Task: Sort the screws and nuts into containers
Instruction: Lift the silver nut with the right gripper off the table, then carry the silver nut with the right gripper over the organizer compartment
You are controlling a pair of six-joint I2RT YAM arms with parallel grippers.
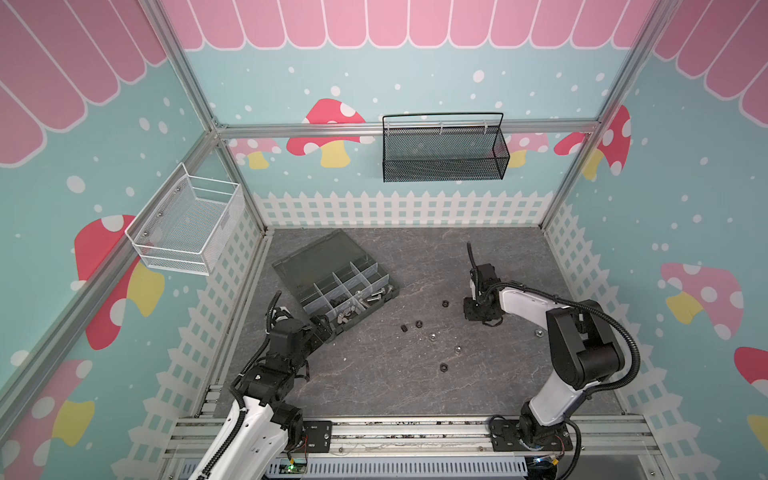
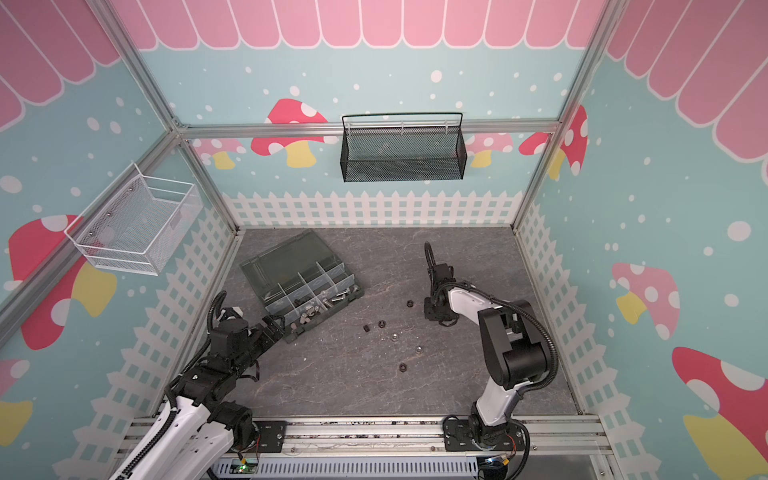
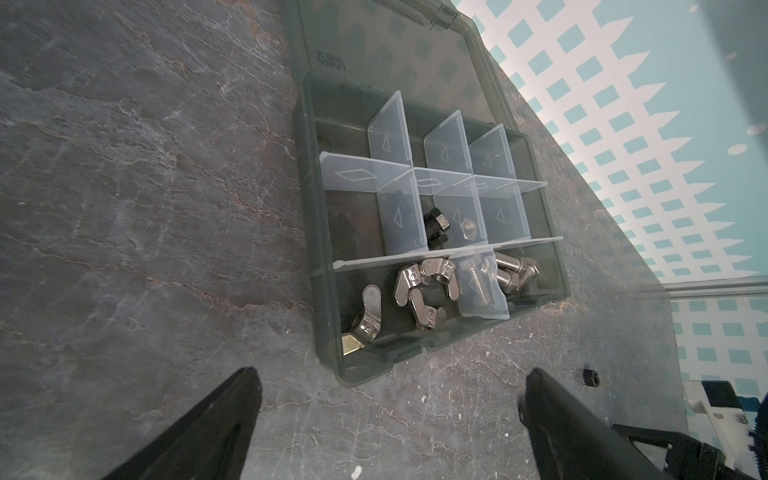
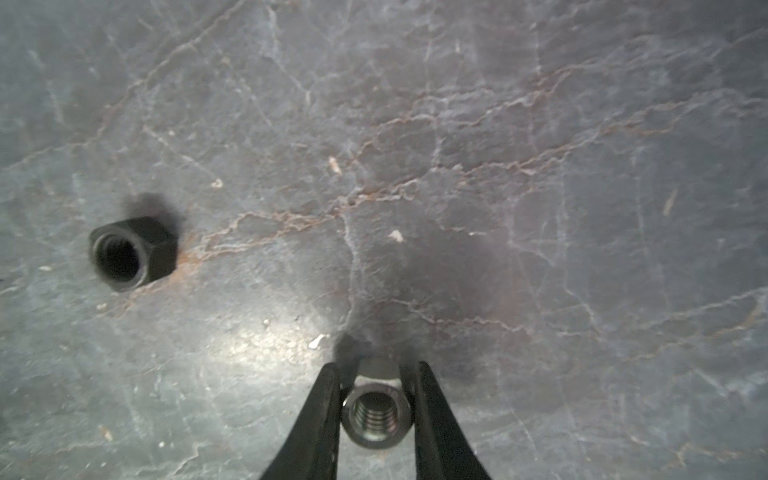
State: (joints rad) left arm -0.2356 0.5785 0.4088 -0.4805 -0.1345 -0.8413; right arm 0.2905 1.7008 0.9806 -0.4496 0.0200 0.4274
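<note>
The right gripper moves up and across to the organizer box next, over the section (image 1: 358,286) beside the black screw's, and releases, since a silver nut already lies there.
In the right wrist view my right gripper (image 4: 376,368) is shut on a silver hex nut (image 4: 376,415) down at the stone table, one finger against each side. A black nut (image 4: 124,253) lies loose beside it. In both top views this gripper (image 1: 482,318) (image 2: 436,316) points down right of centre. Several black and silver nuts (image 1: 418,323) lie scattered on the table. The dark grey organizer box (image 1: 320,253) (image 3: 309,249) lies with its lid open; its containers hold silver screws (image 3: 507,270), a black screw (image 3: 436,226) and wing nuts (image 3: 419,282). My left gripper (image 1: 326,328) (image 3: 392,372) stands open and empty by the box's near corner.
A white wire basket (image 1: 187,224) hangs on the left wall and a black mesh basket (image 1: 444,149) on the back wall. One silver nut (image 1: 539,331) lies close to the right arm's elbow. A metal rail (image 1: 415,432) runs along the front edge.
</note>
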